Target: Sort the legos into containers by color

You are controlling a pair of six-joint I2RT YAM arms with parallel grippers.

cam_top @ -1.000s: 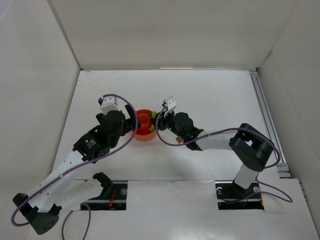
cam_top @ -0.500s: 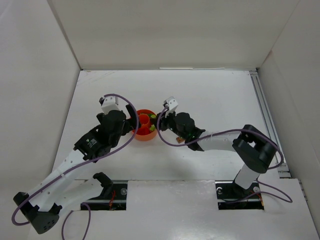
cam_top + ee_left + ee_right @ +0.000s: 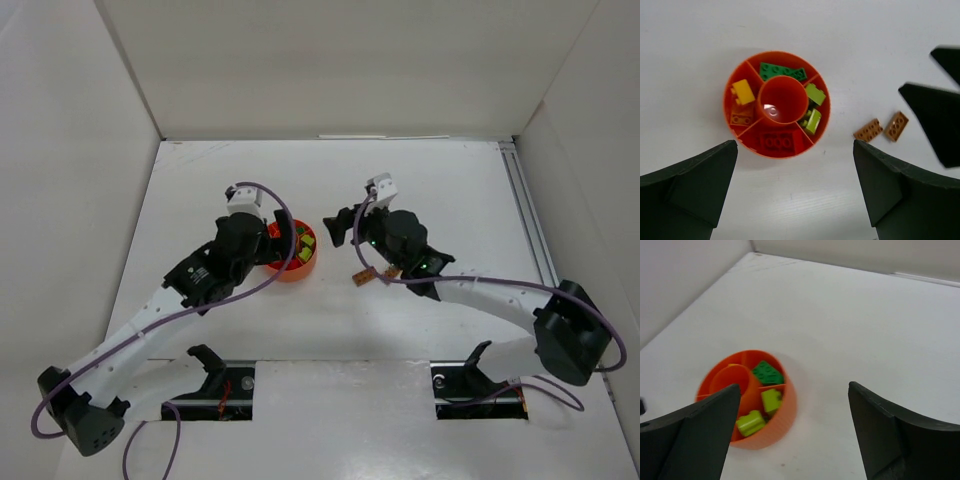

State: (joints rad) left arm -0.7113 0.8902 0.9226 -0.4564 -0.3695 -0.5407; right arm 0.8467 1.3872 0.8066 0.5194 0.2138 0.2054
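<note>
My left gripper is high up and well to the left of the brown brick nearer the bowl [image 3: 747, 400], which lies at a slant. The gripper should go right in the top view, turn and come down with its fingers on either side of that brick.
The red-orange container [image 3: 785, 92] is a round bowl split into compartments round a raised centre. Its compartments hold legos: a dark green brick [image 3: 782, 72], a yellow one [image 3: 743, 91], an orange one [image 3: 741, 119], a red one [image 3: 777, 142] and two lime ones [image 3: 815, 93] [image 3: 811, 120]. Two brown bricks [image 3: 868, 130] [image 3: 896, 125] lie on the table to its right. My left gripper [image 3: 794, 165] hangs open and empty above the bowl's near edge. Right of the bowl [image 3: 747, 400], my right gripper [image 3: 794, 390] is open with nothing in it.
White walls enclose the table on the left, back and right. A rail [image 3: 530, 240] runs along the right side. From above, the brown bricks [image 3: 365, 275] lie under the right arm, close to the bowl [image 3: 300, 268].
My right gripper has opened and drawn back to the right, away from over the bowl. The left gripper has shifted a little to the right and stays open.
</note>
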